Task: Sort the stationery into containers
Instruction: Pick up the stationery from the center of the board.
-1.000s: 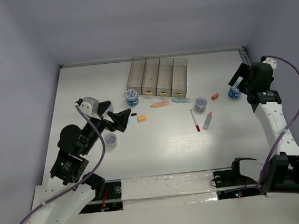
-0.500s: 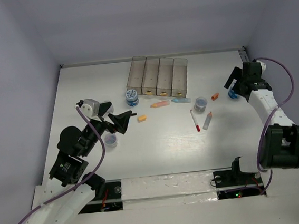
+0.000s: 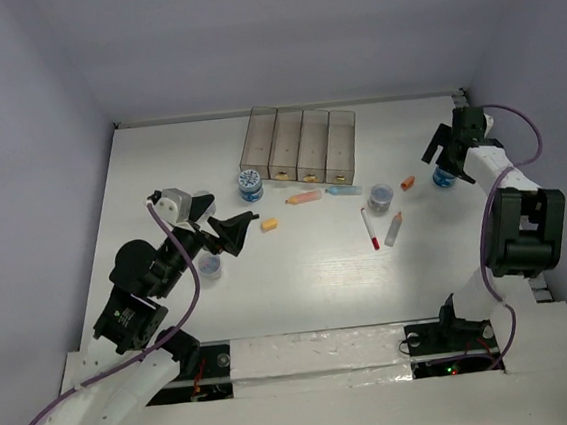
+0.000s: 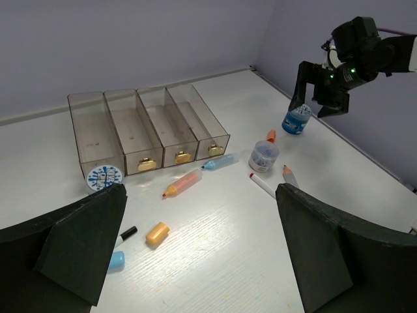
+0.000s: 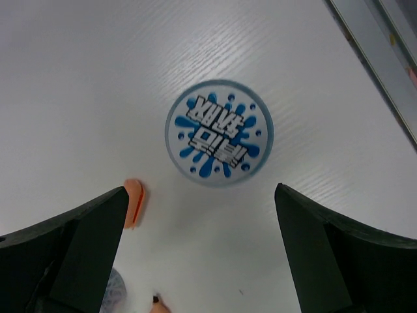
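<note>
I should next move my right gripper down and outward around the round lid of the second blue-patterned jar point(image 3: 444, 176) point(image 5: 219, 133), because it is upright below, in line between the open fingers.
The containers point(image 3: 297, 146) point(image 4: 150, 130), joined translucent bins, stand at the back centre. Stationery lies loose in front of them: a blue-patterned jar point(image 3: 251, 184), an orange marker point(image 3: 303, 197), a blue marker point(image 3: 344, 191), a clear jar point(image 3: 379, 196), a red-white pen point(image 3: 369, 228) and an orange eraser point(image 3: 270, 225) point(image 4: 157, 233). My right gripper point(image 3: 447, 154) point(image 5: 201, 189) hangs open directly above a second blue-patterned jar point(image 5: 219, 132) point(image 3: 445, 176). An orange cap point(image 5: 133, 203) lies beside that jar. My left gripper point(image 3: 231, 209) point(image 4: 201, 189) is open and empty, above the table left of the eraser.
A small clear jar point(image 3: 210, 267) sits under my left arm. A grey pen with an orange tip point(image 3: 394, 229) lies next to the red-white pen. A black-white pen point(image 4: 124, 235) and a blue stub point(image 4: 116, 261) lie by my left finger. The right wall edge point(image 5: 371, 39) runs close to the right jar.
My right arm has folded back and brought its gripper down over the right blue jar. My left gripper has drifted slightly right and forward.
</note>
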Motion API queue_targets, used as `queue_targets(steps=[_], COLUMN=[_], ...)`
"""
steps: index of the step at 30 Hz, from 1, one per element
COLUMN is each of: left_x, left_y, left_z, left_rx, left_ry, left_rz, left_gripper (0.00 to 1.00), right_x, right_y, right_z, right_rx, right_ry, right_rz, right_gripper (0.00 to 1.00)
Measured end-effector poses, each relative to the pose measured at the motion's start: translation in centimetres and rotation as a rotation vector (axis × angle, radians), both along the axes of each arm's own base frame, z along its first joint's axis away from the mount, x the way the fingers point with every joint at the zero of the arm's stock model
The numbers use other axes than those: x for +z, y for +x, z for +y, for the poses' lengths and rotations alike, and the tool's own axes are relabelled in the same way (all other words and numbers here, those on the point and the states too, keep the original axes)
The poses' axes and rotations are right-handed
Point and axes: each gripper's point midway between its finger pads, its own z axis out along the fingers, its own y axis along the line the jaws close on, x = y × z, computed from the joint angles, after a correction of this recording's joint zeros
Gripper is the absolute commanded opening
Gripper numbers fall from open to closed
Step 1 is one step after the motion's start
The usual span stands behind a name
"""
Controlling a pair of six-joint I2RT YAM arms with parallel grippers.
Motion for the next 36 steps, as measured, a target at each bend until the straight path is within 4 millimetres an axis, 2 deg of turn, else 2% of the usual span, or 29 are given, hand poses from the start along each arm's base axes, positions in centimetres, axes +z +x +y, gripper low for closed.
queue_targets(steps=[5, 10, 14, 17, 18, 20, 21, 22, 24, 27, 29, 31, 34, 36], left_x=[-0.1, -0.1, -0.3, -0.5, -0.5, -0.6, -0.6, -0.6, -0.6, -0.6, -0.7, -0.8, -1.0, -1.2], left_y=[-0.1, -0.1, -0.1, 0.0, 0.0, 0.0, 0.0, 0.0, 0.0, 0.0, 0.1, 0.2, 0.3, 0.4], left_z=[-0.2, -0.2, -0.4, -0.5, -0.5, -0.5, -0.5, -0.5, -0.5, -0.5, -0.6, -0.6, -0.8, -0.8], left_rx=[-0.007, -0.008, -0.015, -0.015, -0.015, -0.015, -0.015, -0.015, -0.015, -0.015, -0.015, -0.016, -0.016, -0.016], left_ry=[0.005, 0.008, 0.012, 0.017, 0.018, 0.02, 0.021, 0.022, 0.023, 0.025, 0.027, 0.03, 0.035, 0.038], left_rz=[0.001, 0.001, 0.004, 0.011, 0.012, 0.013, 0.012, 0.012, 0.012, 0.01, 0.013, 0.017, 0.024, 0.029], left_gripper=[0.99, 0.99, 0.99, 0.99, 0.99, 0.99, 0.99, 0.99, 0.99, 0.99, 0.99, 0.99, 0.99, 0.99], right_x=[-1.4, -2.8, -2.6, -2.1, -2.0, -2.0, -2.0, -2.0, -1.9, -1.7, -0.8, 1.6, 7.3, 12.2], right_y=[1.8, 1.7, 2.1, 2.5, 2.6, 2.8, 2.9, 2.9, 3.0, 3.3, 3.6, 4.0, 4.9, 6.3], right_z=[-1.2, -1.9, -2.4, -2.8, -3.0, -3.2, -3.2, -3.2, -3.2, -2.6, -1.8, -0.6, 1.6, 3.6], right_rx=[-0.021, -0.031, -0.039, -0.045, -0.046, -0.048, -0.047, -0.047, -0.044, -0.02, 0.013, 0.054, 0.123, 0.184], right_ry=[-0.017, -0.028, -0.042, -0.054, -0.057, -0.063, -0.063, -0.064, -0.064, -0.035, 0.0, 0.033, 0.051, 0.051], right_rz=[0.024, 0.064, 0.061, 0.05, 0.048, 0.049, 0.049, 0.049, 0.048, 0.035, 0.003, -0.065, -0.204, -0.321], right_gripper=[0.95, 0.86, 0.8, 0.7, 0.61, 0.5, 0.39, 0.35, 0.3, 0.29, 0.29, 0.3, 0.31, 0.32])
